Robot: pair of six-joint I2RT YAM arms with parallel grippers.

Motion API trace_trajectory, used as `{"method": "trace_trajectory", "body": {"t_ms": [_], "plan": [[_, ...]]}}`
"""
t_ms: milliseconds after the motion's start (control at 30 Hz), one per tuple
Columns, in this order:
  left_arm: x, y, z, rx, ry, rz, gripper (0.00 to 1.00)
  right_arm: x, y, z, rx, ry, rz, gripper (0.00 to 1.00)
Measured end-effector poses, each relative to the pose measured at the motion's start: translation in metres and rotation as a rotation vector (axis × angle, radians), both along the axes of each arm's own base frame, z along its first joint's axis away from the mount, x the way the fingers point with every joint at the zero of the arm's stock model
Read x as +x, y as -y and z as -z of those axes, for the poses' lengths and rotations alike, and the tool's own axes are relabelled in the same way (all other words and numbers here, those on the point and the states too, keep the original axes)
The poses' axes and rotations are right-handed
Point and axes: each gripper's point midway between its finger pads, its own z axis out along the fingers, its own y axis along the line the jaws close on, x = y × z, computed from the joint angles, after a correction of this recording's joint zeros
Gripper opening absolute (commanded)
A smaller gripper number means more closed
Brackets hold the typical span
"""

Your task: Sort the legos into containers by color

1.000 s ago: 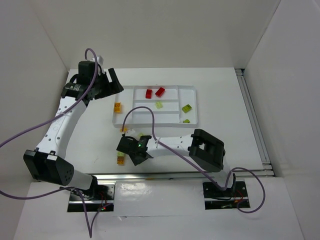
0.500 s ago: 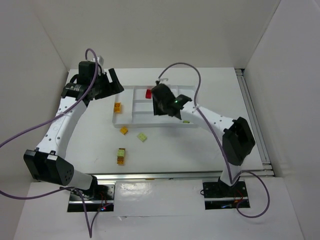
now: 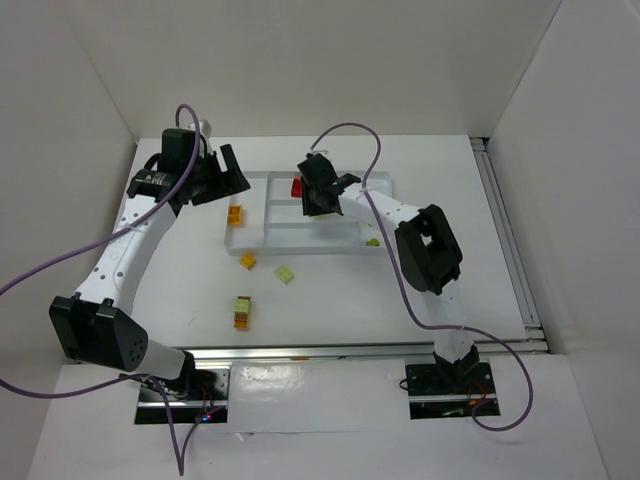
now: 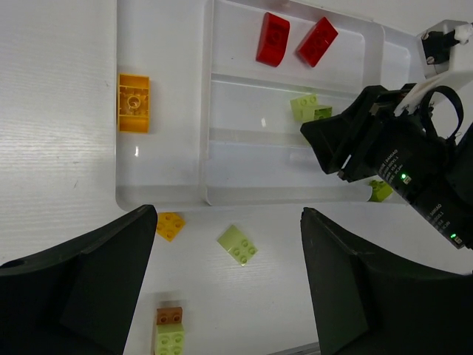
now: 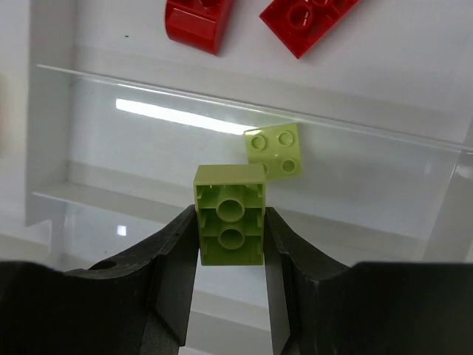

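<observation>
My right gripper will next move down and slightly outward over the tray's middle slot [image 3: 303, 214] [image 5: 216, 154] and release its matching lego there, because a light green lego is already in that slot.
My right gripper [image 5: 230, 244] is shut on a light green lego [image 5: 230, 225], held above the white tray's [image 5: 133, 155] middle slot. Another light green lego [image 5: 274, 150] lies in that slot just beyond it. Two red legos [image 5: 196, 22] [image 5: 307, 18] rest in the far slot. In the top view the right gripper [image 3: 320, 203] hangs over the tray's [image 3: 392, 215] centre. My left gripper [image 3: 222, 180] is open and empty, high beside the tray's far left corner. An orange lego [image 4: 134, 102] lies in the tray's left section.
On the table in front of the tray lie a small yellow-orange lego [image 4: 170, 225], a light green lego [image 4: 238, 244] and a green-on-orange stack [image 4: 169, 333]. Another green lego [image 3: 372, 241] sits at the near right of the tray. White walls enclose the table.
My right arm swung from the near-left table up and over the tray, carrying the light green lego. The left arm barely shifted.
</observation>
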Motion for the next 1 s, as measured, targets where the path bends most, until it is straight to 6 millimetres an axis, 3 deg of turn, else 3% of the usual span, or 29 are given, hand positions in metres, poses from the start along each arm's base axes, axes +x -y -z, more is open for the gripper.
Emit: {"method": "trace_trajectory", "body": {"t_ms": [100, 400, 667, 700, 833, 1000], "plan": [[0.000, 0.001, 0.001, -0.003, -0.001, 0.004, 0.89, 0.004, 0.006, 0.005, -0.004, -0.010, 0.011, 0.32], [0.000, 0.003, 0.000, -0.013, 0.003, 0.015, 0.89, 0.020, 0.000, -0.007, 0.034, 0.021, 0.014, 0.35], [0.001, 0.004, 0.001, -0.013, 0.002, 0.015, 0.89, 0.021, -0.009, 0.018, 0.034, -0.023, -0.010, 0.39], [0.002, 0.004, 0.002, -0.012, 0.000, 0.015, 0.89, 0.022, -0.011, 0.019, 0.035, -0.025, -0.012, 0.40], [0.002, 0.004, 0.003, -0.012, -0.004, 0.014, 0.89, 0.020, -0.017, 0.020, 0.036, -0.025, -0.025, 0.75], [0.002, 0.004, 0.003, -0.012, -0.004, 0.014, 0.89, 0.013, -0.027, 0.016, 0.022, -0.009, -0.045, 0.78]]}}
